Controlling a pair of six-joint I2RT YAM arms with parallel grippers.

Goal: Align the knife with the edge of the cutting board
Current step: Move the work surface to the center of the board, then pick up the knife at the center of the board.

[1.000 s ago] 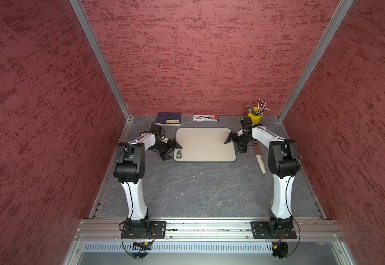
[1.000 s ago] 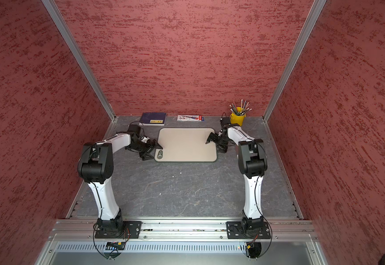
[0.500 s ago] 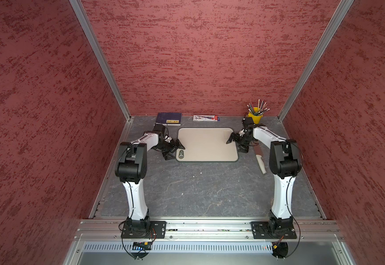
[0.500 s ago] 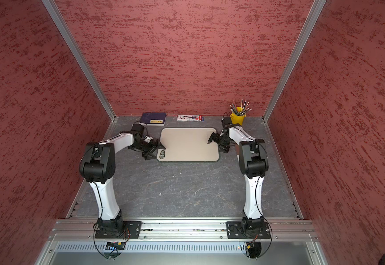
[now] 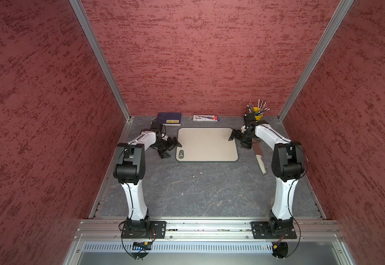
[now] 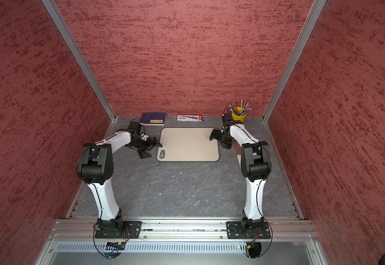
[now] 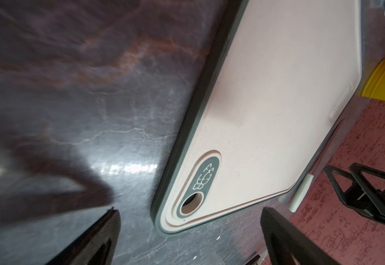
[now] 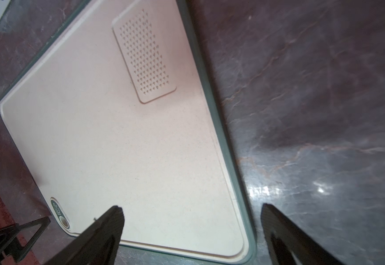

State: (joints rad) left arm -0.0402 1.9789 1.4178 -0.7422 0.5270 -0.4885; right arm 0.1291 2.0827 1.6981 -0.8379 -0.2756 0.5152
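Observation:
My right gripper next moves off the board's edge, back and down onto the handle's blade end (image 5: pixel 259 159), and closes; the knife lies apart from the board (image 5: pixel 206 144).
The beige cutting board (image 5: pixel 206 144) (image 6: pixel 188 144) lies flat at the back middle of the table. The knife (image 5: pixel 260 160) lies on the table to its right, apart from the board, cream handle toward the front; in the left wrist view both the blade and the handle (image 7: pixel 300 195) show. My left gripper (image 5: pixel 172 149) (image 6: pixel 152 150) (image 7: pixel 189 213) is open and empty beside the board's left edge, near the corner with the hole. Over the board's right edge, my right gripper (image 5: pixel 237 141) (image 6: pixel 218 141) (image 8: pixel 191 212) is open and empty, straddling the edge just behind its middle.
A dark blue book (image 5: pixel 169 118), a flat white and red box (image 5: pixel 206 118) and a yellow cup of pencils (image 5: pixel 257 112) stand along the back wall. Red walls close in three sides. The right arm's elbow (image 5: pixel 286 160) stands just right of the knife.
My left gripper's jaws have opened wider at the board's left edge and moved slightly back. The board has slid a little to the right. The right gripper stays open.

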